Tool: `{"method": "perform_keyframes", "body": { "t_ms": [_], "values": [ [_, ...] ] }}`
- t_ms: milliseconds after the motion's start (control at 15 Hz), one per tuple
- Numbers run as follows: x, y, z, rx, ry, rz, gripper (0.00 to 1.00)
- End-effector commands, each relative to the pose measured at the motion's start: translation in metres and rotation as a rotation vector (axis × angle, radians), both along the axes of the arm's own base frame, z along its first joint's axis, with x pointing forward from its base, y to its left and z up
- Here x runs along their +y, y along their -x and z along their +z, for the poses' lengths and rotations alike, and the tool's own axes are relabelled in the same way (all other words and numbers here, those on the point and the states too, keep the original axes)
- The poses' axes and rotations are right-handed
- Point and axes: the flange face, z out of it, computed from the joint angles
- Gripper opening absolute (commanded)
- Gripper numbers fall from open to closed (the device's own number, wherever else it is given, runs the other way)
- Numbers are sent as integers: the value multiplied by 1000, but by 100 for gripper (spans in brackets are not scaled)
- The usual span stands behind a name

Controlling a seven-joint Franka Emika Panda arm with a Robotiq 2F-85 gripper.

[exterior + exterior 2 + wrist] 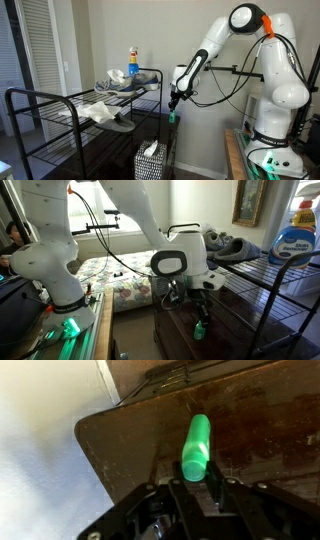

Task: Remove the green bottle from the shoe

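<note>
The green bottle point(197, 442) already hangs clear of the grey shoes, so next I should lower my gripper a little toward the dark wooden top and release the bottle there.
My gripper point(196, 478) is shut on the green bottle point(197, 442), which sticks out from between the fingers toward a dark wooden top point(260, 430). In both exterior views the gripper point(174, 101) point(200, 310) points down beside the black wire rack, with the bottle point(172, 117) point(199, 330) hanging below it, close over the wooden top point(175, 330). I cannot tell whether the bottle touches it. The grey shoes point(125, 88) point(228, 248) lie on the rack's top shelf, apart from the bottle.
A blue spray bottle point(132, 62) point(296, 235) stands on the rack point(40, 100) behind the shoes. A white cloth point(98, 110) lies on a shelf. A tissue box point(150, 160) sits low beside the rack. A bed point(120, 280) stands behind the arm.
</note>
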Motion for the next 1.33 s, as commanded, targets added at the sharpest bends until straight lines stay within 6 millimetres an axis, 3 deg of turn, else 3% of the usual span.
{"method": "perform_keyframes", "body": {
  "t_ms": [0, 1267],
  "values": [
    [5, -1, -8, -4, 13, -12, 7],
    [17, -2, -44, -43, 36, -25, 7]
  ]
}}
